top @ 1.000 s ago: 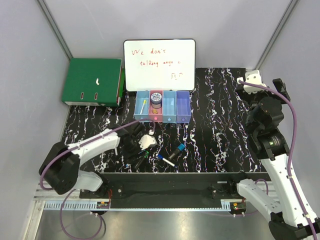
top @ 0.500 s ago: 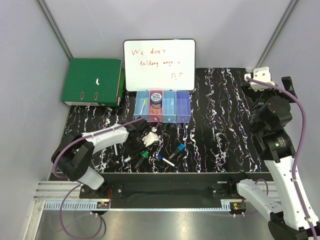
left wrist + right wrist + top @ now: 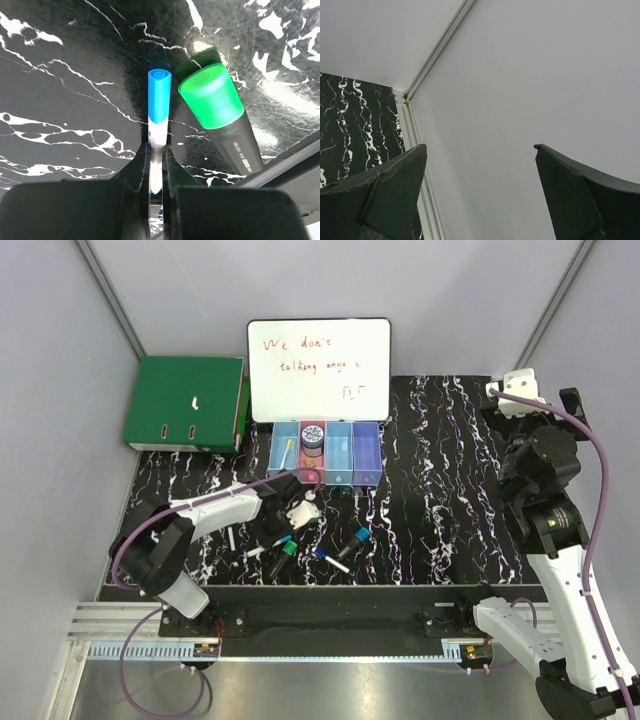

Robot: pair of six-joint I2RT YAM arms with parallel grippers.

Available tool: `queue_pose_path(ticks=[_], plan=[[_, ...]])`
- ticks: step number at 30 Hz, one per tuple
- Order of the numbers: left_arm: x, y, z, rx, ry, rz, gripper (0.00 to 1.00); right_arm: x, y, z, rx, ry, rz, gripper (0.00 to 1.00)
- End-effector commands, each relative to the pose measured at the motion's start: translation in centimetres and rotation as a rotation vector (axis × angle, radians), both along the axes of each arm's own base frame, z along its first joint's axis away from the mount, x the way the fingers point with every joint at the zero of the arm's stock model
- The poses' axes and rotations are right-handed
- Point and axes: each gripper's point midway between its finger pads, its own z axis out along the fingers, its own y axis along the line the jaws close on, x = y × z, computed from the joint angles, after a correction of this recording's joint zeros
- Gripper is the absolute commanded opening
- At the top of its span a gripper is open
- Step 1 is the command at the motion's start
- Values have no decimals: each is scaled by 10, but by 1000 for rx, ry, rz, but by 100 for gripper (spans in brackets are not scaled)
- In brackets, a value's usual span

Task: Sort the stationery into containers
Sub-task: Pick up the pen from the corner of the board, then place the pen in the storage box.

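Note:
A yellow pen lies in the bin (image 3: 283, 447) beside the green binder. So my left gripper will next lift the white pen, carry it outward over that bin and go down to release it.
My left gripper (image 3: 156, 161) is shut on a thin white pen with a blue cap (image 3: 159, 107), which lies on the black marbled table. A fat black marker with a green cap (image 3: 216, 102) lies right beside it, to the right. From above, the left gripper (image 3: 284, 528) is low over the table's near left, with the green-capped marker (image 3: 284, 552) just in front of it. A blue-and-white pen (image 3: 332, 559) and a black marker with a blue cap (image 3: 356, 538) lie further right. The row of four containers (image 3: 340, 454) stands before the whiteboard. My right gripper (image 3: 480, 146) is open and empty, raised and facing the wall.
A whiteboard (image 3: 318, 368) with red writing stands behind the bins. A green binder (image 3: 185, 403) lies at the back left. The leftmost bin holds a yellow pen (image 3: 288, 450); the pink bin holds a dark round cylinder (image 3: 313, 436). A thin white stick (image 3: 230, 538) lies left of my left gripper.
My left arm has swung in toward the pens near the front edge, and its gripper has shut on the blue-capped pen. The right arm shifted a little at first.

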Motion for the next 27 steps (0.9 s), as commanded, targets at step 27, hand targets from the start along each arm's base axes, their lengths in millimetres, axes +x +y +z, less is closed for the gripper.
queue_pose_path(ticks=[27], plan=[[271,-65,140,-531,-256,797,0,-7,-5,5,-18,-22,-9,97]])
